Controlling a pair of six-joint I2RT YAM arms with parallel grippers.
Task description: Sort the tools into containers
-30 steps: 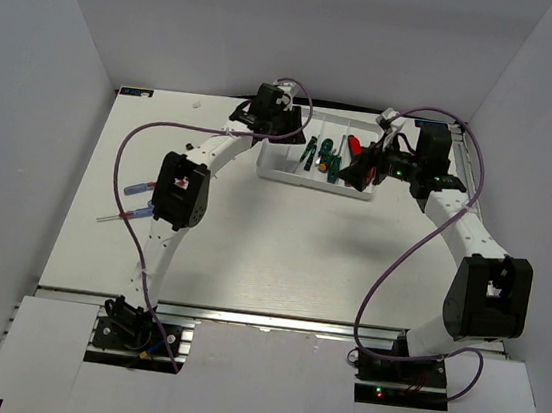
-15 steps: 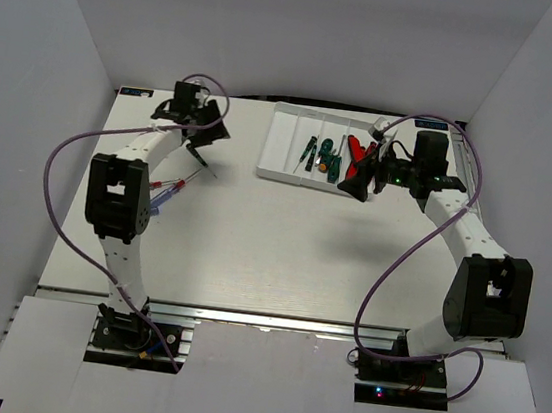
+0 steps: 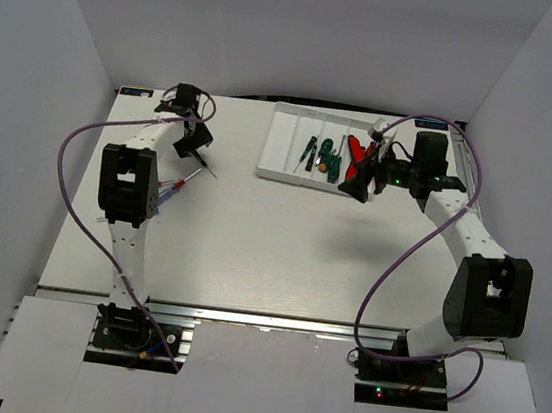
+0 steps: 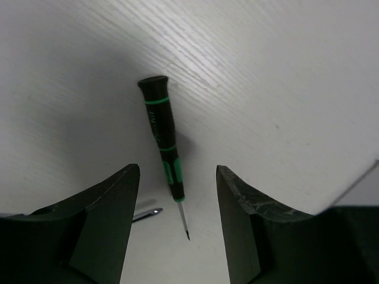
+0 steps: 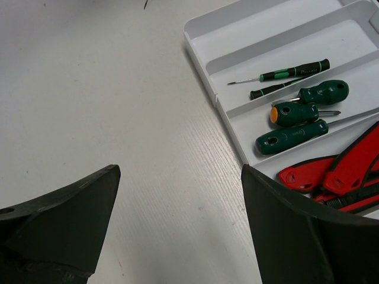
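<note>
The thin green-black screwdriver lies lengthwise between the open fingers, so the left gripper will come down onto the green-marked end of its handle [image 4: 173, 170] and close.
The white tray [image 3: 283, 132] lies at the back middle, and shows in the right wrist view [image 5: 266, 35]. It holds two thin green-black screwdrivers [image 5: 290, 72], three thicker green screwdrivers [image 5: 296, 112] and red-and-black utility knives [image 5: 337, 171]. My left gripper [image 3: 198, 145] is open at the far left, just above a thin green-black screwdriver [image 4: 163, 139] that lies on the table between its fingers [image 4: 176, 177]. My right gripper [image 3: 357, 181] is open and empty over bare table at the tray's near edge [image 5: 180, 177].
A red-handled screwdriver [image 3: 183, 184] and a blue-handled one [image 3: 161, 196] lie on the table just near of the left gripper. A metal tip [image 4: 148, 213] shows beside the left finger. White walls enclose the table.
My left arm has swung from the tray's left end to the far left of the table, over the thin screwdriver. My right gripper has drawn back a little from the tray.
</note>
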